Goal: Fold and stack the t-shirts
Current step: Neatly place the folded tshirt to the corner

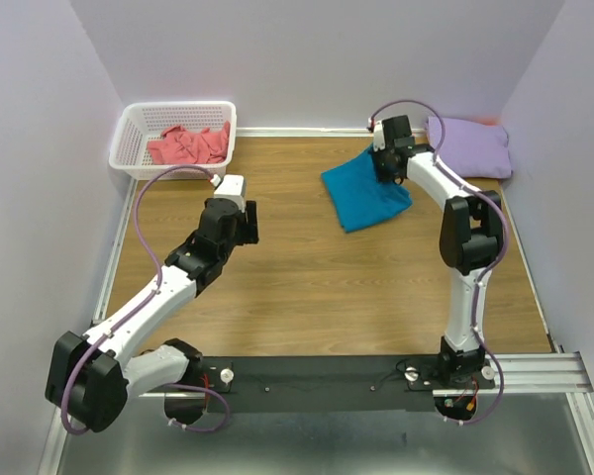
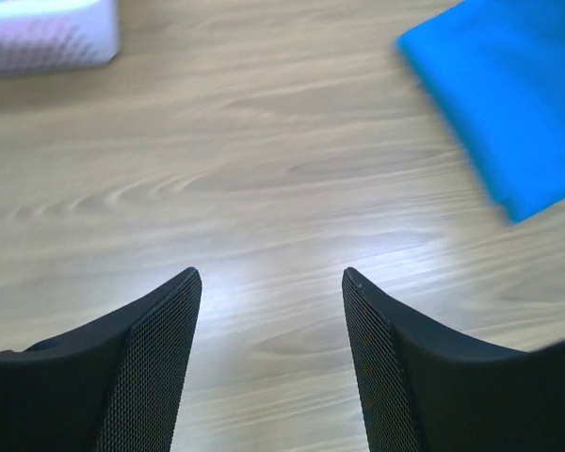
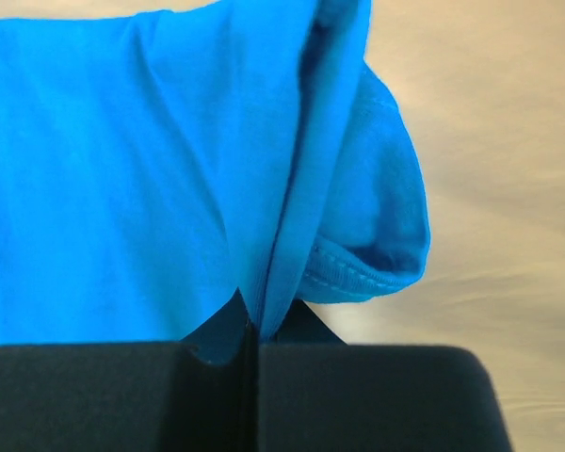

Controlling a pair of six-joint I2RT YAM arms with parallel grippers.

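My right gripper will next carry the teal-blue t-shirt [image 1: 364,190] outward and to the right in the top view, then release it onto the lavender t-shirt [image 1: 469,146], which is already folded there.
The teal-blue t-shirt [image 1: 364,190] lies folded on the wooden table right of centre, its far edge lifted. My right gripper [image 1: 387,161] is shut on that lifted edge; in the right wrist view the blue cloth [image 3: 169,160] hangs pinched between the closed jaws of the right gripper [image 3: 252,325]. The pale lavender t-shirt [image 1: 469,146] lies folded at the far right corner. The coral-pink t-shirt [image 1: 188,144] is crumpled in the basket. My left gripper [image 1: 240,220] hovers open and empty left of centre; in the left wrist view the left gripper [image 2: 271,275] faces bare wood, with the blue shirt [image 2: 508,85] at upper right.
A white lattice basket [image 1: 139,134] stands at the far left corner and shows blurred in the left wrist view [image 2: 47,33]. Purple walls close in the table on three sides. A black rail [image 1: 327,374] carries both arm bases at the near edge.
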